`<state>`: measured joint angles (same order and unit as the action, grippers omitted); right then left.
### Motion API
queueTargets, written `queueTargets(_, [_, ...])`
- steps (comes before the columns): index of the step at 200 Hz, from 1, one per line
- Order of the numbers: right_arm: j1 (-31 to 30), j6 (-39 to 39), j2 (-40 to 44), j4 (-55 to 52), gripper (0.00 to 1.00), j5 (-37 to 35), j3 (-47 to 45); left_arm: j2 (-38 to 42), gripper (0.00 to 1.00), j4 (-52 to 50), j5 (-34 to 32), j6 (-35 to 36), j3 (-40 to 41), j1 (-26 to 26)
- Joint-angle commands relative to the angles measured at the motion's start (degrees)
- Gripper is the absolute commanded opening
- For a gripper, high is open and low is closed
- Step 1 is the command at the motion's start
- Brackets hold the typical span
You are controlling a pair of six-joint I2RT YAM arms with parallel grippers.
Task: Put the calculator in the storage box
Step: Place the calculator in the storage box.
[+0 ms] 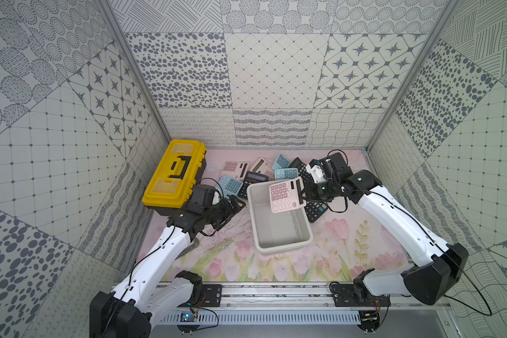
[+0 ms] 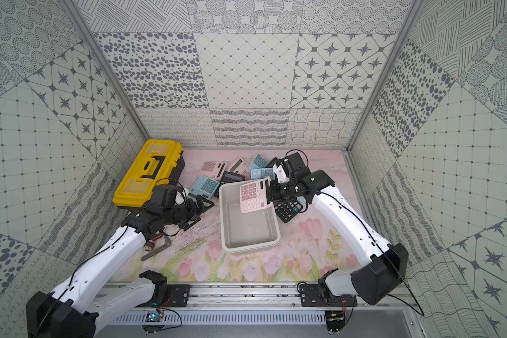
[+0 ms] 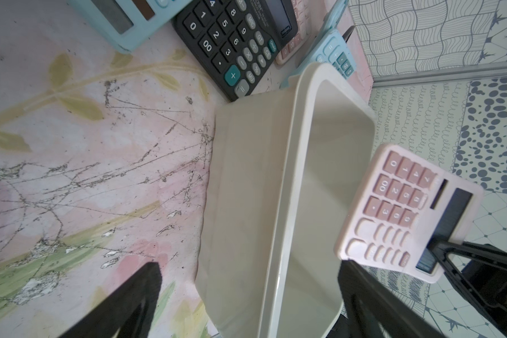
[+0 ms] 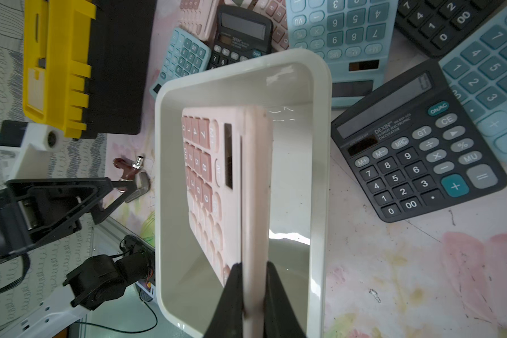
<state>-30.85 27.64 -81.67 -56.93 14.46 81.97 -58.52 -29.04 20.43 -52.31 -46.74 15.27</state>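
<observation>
Next, my right gripper moves farther over the box (image 1: 284,246) and down. It then releases the calculator on the far half of the box's bottom, which is empty and lies below the gripper.
My right gripper (image 4: 253,266) is shut on the display end of a pink calculator (image 1: 286,194) (image 4: 217,187). It holds the calculator tilted in the air over the far half of the storage box (image 1: 284,246) (image 4: 322,175), a white open tub with nothing in it. Both top views show the gripper (image 2: 268,199) reaching in from the box's right side. My left gripper (image 1: 237,204) (image 3: 248,263) stands open and holds nothing, just left of the box's left wall (image 3: 293,164). The left wrist view also shows the held calculator (image 3: 404,213).
A yellow-lidded black toolbox (image 1: 173,172) stands at the back left. Several blue, pink and black calculators (image 1: 264,172) are piled behind the box, and a black one (image 1: 315,209) lies against its right side. A metal tool with a red handle (image 2: 155,248) lies under my left arm.
</observation>
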Motion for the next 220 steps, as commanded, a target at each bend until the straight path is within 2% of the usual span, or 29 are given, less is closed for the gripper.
queueTargets(1, [-2.4, -0.17, -4.5, 0.59, 0.0, -6.06, 3.59, 0.42, 1.0, -0.41, -0.65, 1.57, -0.02, -0.53])
queueTargets(28, [-5.22, 0.18, -11.41, 0.16, 0.0, -8.75, 6.25, 0.57, 1.0, -0.67, -0.96, 1.75, 0.14, -0.52])
queueTargets(72, [-8.55, 1.56, -18.95, 0.88, 0.0, -9.17, 8.22, 0.74, 1.0, -1.2, -1.43, 2.28, 0.03, -0.59])
queueTargets(201, [-9.74, 6.73, -24.54, 11.21, 0.0, -9.22, -0.08, 0.0, 1.0, -0.68, -1.61, 2.43, 0.6, -0.61])
queueTargets(220, [-9.69, 6.43, -24.42, 11.21, 0.13, -10.32, -0.41, -0.18, 1.0, -0.51, -1.62, 2.46, 0.67, -0.66])
